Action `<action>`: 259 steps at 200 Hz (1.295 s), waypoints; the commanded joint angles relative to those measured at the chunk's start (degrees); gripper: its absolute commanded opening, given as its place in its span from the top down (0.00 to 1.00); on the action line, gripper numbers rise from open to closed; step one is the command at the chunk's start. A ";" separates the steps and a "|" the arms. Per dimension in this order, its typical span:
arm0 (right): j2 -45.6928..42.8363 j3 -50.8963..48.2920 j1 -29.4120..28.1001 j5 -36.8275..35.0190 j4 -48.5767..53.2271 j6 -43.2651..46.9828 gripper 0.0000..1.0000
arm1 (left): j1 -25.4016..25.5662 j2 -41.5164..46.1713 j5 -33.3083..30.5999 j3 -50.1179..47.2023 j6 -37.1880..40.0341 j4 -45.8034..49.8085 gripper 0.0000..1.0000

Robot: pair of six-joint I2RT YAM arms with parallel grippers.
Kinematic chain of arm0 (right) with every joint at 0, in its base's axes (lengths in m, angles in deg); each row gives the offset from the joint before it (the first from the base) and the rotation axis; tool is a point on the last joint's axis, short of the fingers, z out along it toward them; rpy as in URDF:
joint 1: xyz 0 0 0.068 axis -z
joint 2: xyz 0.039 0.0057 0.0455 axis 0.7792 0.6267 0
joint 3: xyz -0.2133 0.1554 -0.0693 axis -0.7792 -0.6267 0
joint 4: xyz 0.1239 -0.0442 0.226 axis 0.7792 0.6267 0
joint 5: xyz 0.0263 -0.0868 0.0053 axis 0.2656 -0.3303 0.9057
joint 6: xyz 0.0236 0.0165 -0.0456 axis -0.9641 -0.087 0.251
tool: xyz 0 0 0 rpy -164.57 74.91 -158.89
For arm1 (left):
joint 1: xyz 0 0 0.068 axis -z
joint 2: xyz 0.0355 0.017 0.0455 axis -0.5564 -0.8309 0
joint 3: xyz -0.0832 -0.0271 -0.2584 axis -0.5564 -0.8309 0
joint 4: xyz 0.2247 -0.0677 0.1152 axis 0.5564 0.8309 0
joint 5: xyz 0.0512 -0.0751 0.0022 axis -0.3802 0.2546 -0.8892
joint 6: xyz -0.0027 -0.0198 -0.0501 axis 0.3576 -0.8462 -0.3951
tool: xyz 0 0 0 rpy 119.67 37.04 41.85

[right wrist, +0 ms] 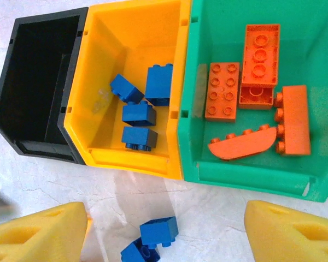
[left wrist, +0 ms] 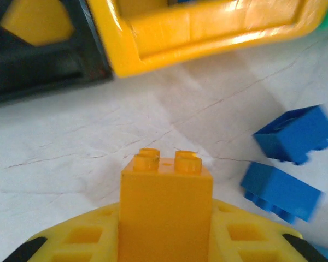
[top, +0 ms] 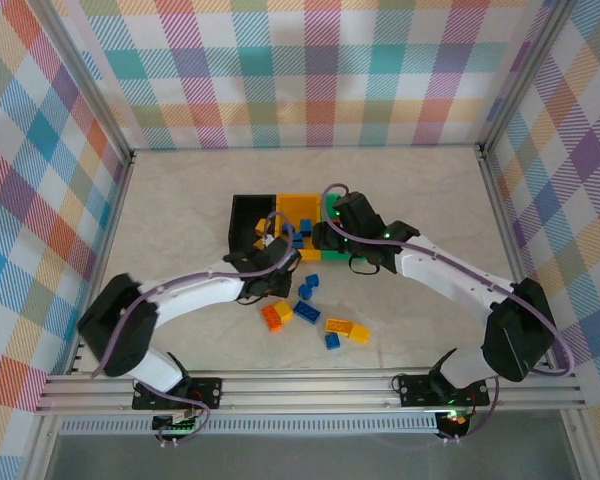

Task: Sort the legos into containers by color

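The black bin is outward and already holds a yellow brick [left wrist: 35, 22], so my left gripper next needs to lift outward over the bin and let go of the yellow lego.
My left gripper [left wrist: 165, 221] is shut on a yellow lego [left wrist: 165, 202], studs pointing forward, low over the table just in front of the containers. In the top view that gripper [top: 275, 252] sits before the black bin [top: 246, 212]. A yellow brick [left wrist: 35, 22] lies in the black bin [left wrist: 38, 71]. My right gripper [right wrist: 164, 234] is open, its fingers [right wrist: 38, 232] wide apart over two blue legos [right wrist: 158, 230] on the table. The yellow-orange bin [right wrist: 134, 33] holds several blue bricks [right wrist: 139, 114]. Several orange bricks [right wrist: 259, 49] lie in the green bin [right wrist: 251, 177].
Loose bricks lie on the table nearer the arm bases: an orange and yellow pair [top: 276, 315], blue ones [top: 307, 291], a yellow-orange pair [top: 347, 329] and a small blue one [top: 332, 342]. Both arms crowd the bins' front edge. Checked walls enclose the table.
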 commanded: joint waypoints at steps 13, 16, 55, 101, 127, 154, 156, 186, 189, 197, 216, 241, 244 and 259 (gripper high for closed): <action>-4.93 -3.69 0.12 -0.78 -1.12 -1.66 0.24 | -6.02 8.06 -4.36 3.85 -0.91 6.95 0.73; -5.24 -3.96 0.12 -0.78 -1.11 -1.68 0.24 | -6.78 7.70 -4.49 4.42 -0.67 7.18 0.73; -7.90 -6.78 0.14 -1.37 0.25 -2.36 0.24 | -14.51 -1.79 -5.57 12.37 1.10 5.42 0.75; -12.34 -9.82 0.09 -1.03 1.74 -3.00 0.23 | -18.69 -13.84 -6.46 21.77 0.17 4.29 0.74; -13.72 -11.05 0.04 1.44 2.35 -2.40 0.21 | -18.97 -17.22 -5.52 25.95 -0.08 5.40 0.50; -13.53 -12.49 0.08 4.87 3.07 -2.03 0.21 | -18.81 -14.28 -2.83 26.50 -1.30 5.32 0.28; -13.48 -12.62 0.07 5.16 2.92 -1.97 0.21 | -18.73 -13.88 -2.60 26.42 -1.37 5.25 0.27; -10.18 -14.74 -2.21 8.42 0.55 -2.72 0.21 | -16.60 -4.42 0.72 22.60 -2.93 3.76 0.07; -9.77 -14.76 -2.48 8.62 0.21 -2.73 0.21 | -16.38 -3.26 1.44 21.94 -3.08 3.49 0.06; -8.14 -14.65 -3.75 9.37 -0.71 -2.67 0.21 | -15.57 -0.04 2.78 19.74 -3.73 2.87 0.03; -3.79 -13.89 -6.59 12.78 -3.28 -0.47 0.23 | -13.73 7.88 6.26 13.35 -5.63 1.71 0.00; 2.87 -10.99 -10.12 15.86 -2.59 3.08 0.24 | -12.47 18.23 7.17 4.48 -8.41 3.29 0.00; 3.65 -10.77 -10.49 16.16 -2.55 3.66 0.24 | -12.47 19.47 7.29 3.52 -8.74 3.53 0.00; 6.78 -9.32 -12.17 16.59 -1.56 5.91 0.25 | -12.39 24.78 7.69 -1.00 -10.45 5.27 0.00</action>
